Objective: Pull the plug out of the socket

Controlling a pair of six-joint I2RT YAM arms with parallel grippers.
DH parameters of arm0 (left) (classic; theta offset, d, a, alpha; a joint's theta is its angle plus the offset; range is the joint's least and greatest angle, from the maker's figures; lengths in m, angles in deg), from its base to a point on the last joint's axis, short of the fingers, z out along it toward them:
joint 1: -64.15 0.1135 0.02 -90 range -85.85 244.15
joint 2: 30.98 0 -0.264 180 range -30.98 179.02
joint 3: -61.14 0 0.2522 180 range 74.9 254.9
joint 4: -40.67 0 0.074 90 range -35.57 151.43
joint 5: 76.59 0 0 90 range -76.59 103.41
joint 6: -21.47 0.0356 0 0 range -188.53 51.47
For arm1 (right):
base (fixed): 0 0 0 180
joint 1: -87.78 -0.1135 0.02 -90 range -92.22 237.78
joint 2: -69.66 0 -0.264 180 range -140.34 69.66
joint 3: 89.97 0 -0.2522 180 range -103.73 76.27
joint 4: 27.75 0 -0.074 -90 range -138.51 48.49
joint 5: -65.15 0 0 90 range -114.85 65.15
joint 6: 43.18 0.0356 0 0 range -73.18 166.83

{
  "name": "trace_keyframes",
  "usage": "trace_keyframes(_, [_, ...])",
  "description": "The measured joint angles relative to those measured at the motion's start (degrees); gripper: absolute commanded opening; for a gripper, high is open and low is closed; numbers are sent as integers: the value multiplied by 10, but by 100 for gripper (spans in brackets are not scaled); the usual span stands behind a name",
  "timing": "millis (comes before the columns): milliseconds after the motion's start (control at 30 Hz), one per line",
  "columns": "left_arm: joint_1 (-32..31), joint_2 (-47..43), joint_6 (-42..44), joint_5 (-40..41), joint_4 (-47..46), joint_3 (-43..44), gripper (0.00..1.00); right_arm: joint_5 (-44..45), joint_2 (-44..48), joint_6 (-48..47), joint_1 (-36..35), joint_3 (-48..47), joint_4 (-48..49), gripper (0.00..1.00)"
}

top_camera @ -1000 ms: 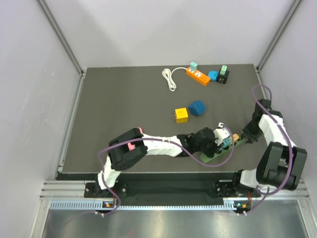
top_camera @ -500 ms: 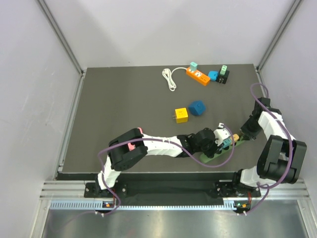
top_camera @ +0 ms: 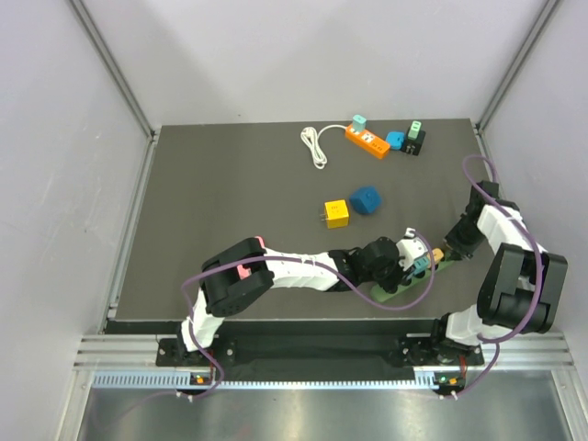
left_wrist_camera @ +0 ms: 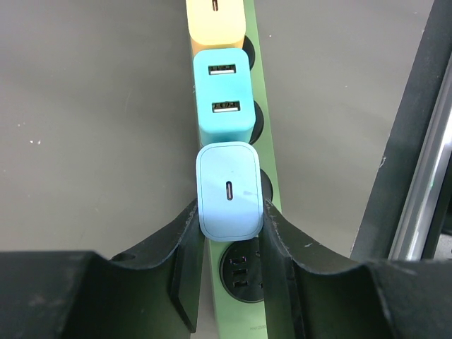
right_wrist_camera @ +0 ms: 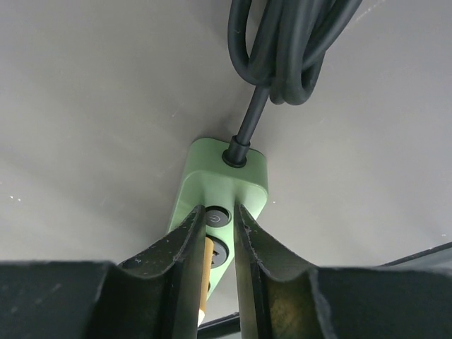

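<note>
My left gripper should lift the pale blue charger, move it to the left in the top view, then lower it and let it go beside the yellow adapter, where the tabletop is bare.
A green power strip lies near the table's front edge. It carries an orange plug, a teal USB plug and a pale blue charger, with an empty socket below. My left gripper is shut on the sides of the pale blue charger, which sits in the strip. My right gripper stands on the strip's cord end. Its jaws are nearly together either side of the power button and hold nothing. The black cord leaves that end.
At the back lie an orange power strip with plugs, a white cord and a blue and a black adapter. A yellow adapter and a blue one sit mid-table. A metal frame rail runs right of the strip.
My right wrist has shifted slightly back and left over the strip's end. The left gripper, the charger and the strip have not visibly moved.
</note>
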Motion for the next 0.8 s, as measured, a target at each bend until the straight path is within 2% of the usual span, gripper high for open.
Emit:
trace_keyframes(233, [6,0,-21,-20,-4,-2,0,5,-9,9,-7,0,9,22])
trace_keyframes(433, [36,0,-66,-73,-40,-26,0,3,-8,24,-10,13,30,21])
trace_keyframes(700, [-11,0,-3,28,-27,-19,0,7,-1,42,-14,21,48,21])
trace_keyframes(800, [-8,-4,-20,23,-65,-43,0,10,1,47,-16,23,51,20])
